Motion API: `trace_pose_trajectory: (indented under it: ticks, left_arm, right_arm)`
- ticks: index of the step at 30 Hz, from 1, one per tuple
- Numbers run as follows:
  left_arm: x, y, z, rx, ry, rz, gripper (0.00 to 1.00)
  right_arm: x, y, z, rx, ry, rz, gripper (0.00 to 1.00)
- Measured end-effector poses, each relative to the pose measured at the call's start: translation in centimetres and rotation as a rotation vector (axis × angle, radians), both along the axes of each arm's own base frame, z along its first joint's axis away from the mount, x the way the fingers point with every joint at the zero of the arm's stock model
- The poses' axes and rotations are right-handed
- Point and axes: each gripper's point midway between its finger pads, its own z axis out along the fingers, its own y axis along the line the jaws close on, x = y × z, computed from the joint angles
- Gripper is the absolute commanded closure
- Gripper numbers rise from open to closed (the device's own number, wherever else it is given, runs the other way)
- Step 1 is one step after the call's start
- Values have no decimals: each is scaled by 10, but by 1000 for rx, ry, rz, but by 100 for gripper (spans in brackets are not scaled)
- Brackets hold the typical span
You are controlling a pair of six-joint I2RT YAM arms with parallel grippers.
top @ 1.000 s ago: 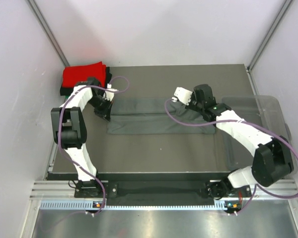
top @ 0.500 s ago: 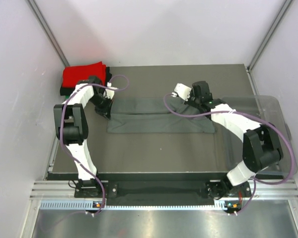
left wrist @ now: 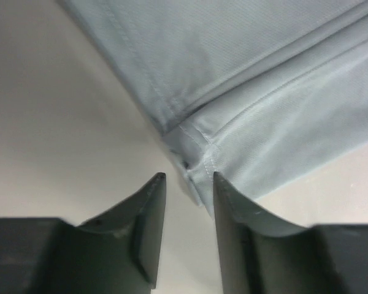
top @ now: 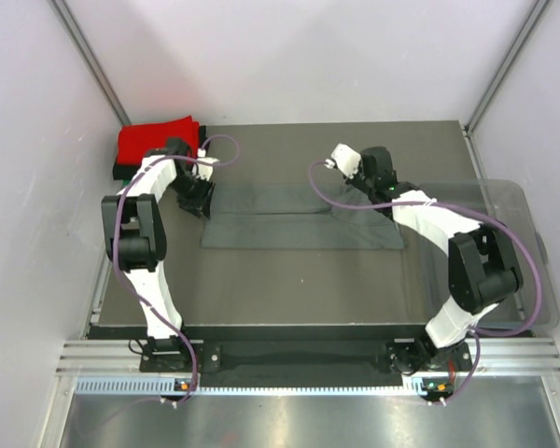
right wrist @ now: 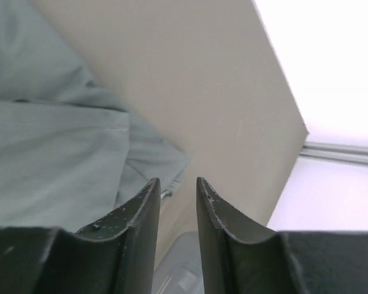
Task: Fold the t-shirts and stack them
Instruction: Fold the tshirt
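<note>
My left gripper should move back along the short end of the folded t-shirt, then down onto its near corner, which is still flat and free of my fingers.
The dark grey t-shirt (top: 299, 224) lies on the table folded into a long flat strip. My left gripper (top: 202, 203) stands open at the strip's near left corner. In the left wrist view that stitched corner (left wrist: 193, 153) sits just beyond the open left gripper (left wrist: 187, 177), free of both fingers. My right gripper (top: 381, 191) is open at the strip's far right end. In the right wrist view the grey t-shirt (right wrist: 49, 141) lies left of the open right gripper (right wrist: 176, 180), with nothing between the fingers. A folded red t-shirt (top: 156, 142) rests on a black one (top: 119, 172) at the far left corner.
A clear plastic bin (top: 504, 215) stands at the table's right edge, and its rim (right wrist: 178, 269) shows under the right fingers. Walls close in the table on the left, back and right.
Both grippers carried the shirt's ends toward the back while shut on the cloth. Now both have opened and let go. The strip lies flatter and straighter.
</note>
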Motion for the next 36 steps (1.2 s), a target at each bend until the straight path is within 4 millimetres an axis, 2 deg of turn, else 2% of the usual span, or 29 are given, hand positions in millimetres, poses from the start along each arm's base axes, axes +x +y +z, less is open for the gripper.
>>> trace_pose_trajectory:
  ticks: [3, 7, 10, 13, 16, 18, 21, 22, 23, 24, 28, 31, 36]
  left_arm:
    - [7, 6, 6, 35, -46, 21, 53]
    - [8, 10, 25, 62, -120, 43, 53]
    - [-1, 7, 41, 59, -174, 39, 54]
    - [-15, -3, 56, 31, -225, 13, 56]
    - [-27, -19, 66, 17, -260, -58, 57]
    - [-33, -32, 64, 21, -266, -128, 57]
    - [-48, -45, 48, 37, -234, -222, 53]
    - [-56, -46, 40, 45, -211, -253, 46]
    - [-62, -46, 33, 61, -195, -283, 39]
    - [-69, -44, 25, 77, -176, -311, 37]
    - [-89, -34, 2, 137, -124, -394, 40]
    - [-90, -28, -2, 175, -125, -433, 40]
    - [-80, -25, -5, 203, -142, -457, 41]
  right_arm:
    - [0, -3, 19, 35, -47, -29, 61]
    - [-10, -6, 56, 92, -117, -43, 53]
    - [-25, -8, 79, 142, -158, -38, 53]
    - [-42, -8, 88, 188, -155, -21, 53]
    - [-54, -2, 78, 227, -91, 1, 53]
    - [-62, 1, 64, 249, -24, 4, 53]
    - [-72, 5, 40, 280, 83, 6, 54]
    - [-76, 5, 32, 294, 123, 4, 54]
    - [-78, 5, 26, 304, 149, 1, 54]
    - [-81, 4, 20, 316, 176, -2, 54]
    - [-94, 2, 0, 337, 259, -11, 54]
    - [-99, 4, -4, 351, 288, -5, 54]
    - [-99, 7, -9, 364, 307, -1, 54]
